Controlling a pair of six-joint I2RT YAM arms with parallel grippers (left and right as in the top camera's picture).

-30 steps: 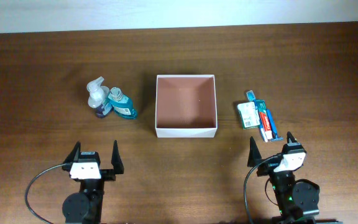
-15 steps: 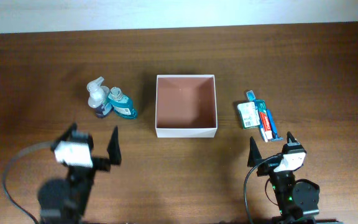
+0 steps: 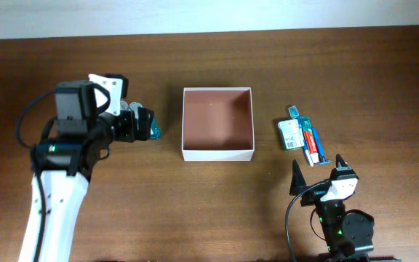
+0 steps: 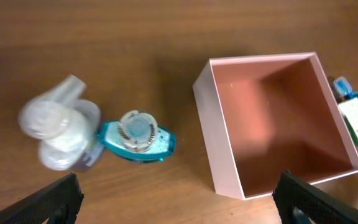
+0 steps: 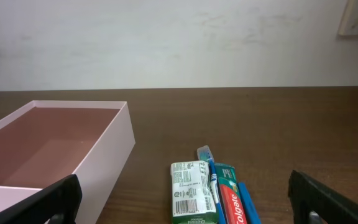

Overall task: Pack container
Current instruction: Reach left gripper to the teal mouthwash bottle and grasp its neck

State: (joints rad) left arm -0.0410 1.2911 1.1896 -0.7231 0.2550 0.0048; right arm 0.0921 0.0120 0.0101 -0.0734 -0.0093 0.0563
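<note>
My left gripper lowers next to the teal bottle's round cap [image 4: 138,130], fingers on either side. That cap faces up beside the pump bottle.
The container [image 3: 218,153] is a square, shallow box with white walls and a reddish-brown inside, empty, at the table's middle; it also shows in the left wrist view [image 4: 219,143] and the right wrist view [image 5: 114,149]. My left gripper [image 3: 141,124] is open and empty, raised over a white pump bottle [image 4: 58,134] and a teal bottle [image 4: 137,134] left of the container. My right gripper [image 3: 317,166] is open and empty at the front right. Just beyond it lie a green-and-white box [image 5: 194,190], a toothbrush [image 5: 210,174] and a toothpaste tube [image 5: 232,199].
The toiletries at the right [image 3: 302,135] lie close together, a short way right of the container. The teal bottle's edge [image 3: 156,133] shows beside my left arm in the overhead view. A pale wall runs along the table's far edge.
My left arm has risen from the front left and swung forward over the two bottles. My right arm has not moved.
</note>
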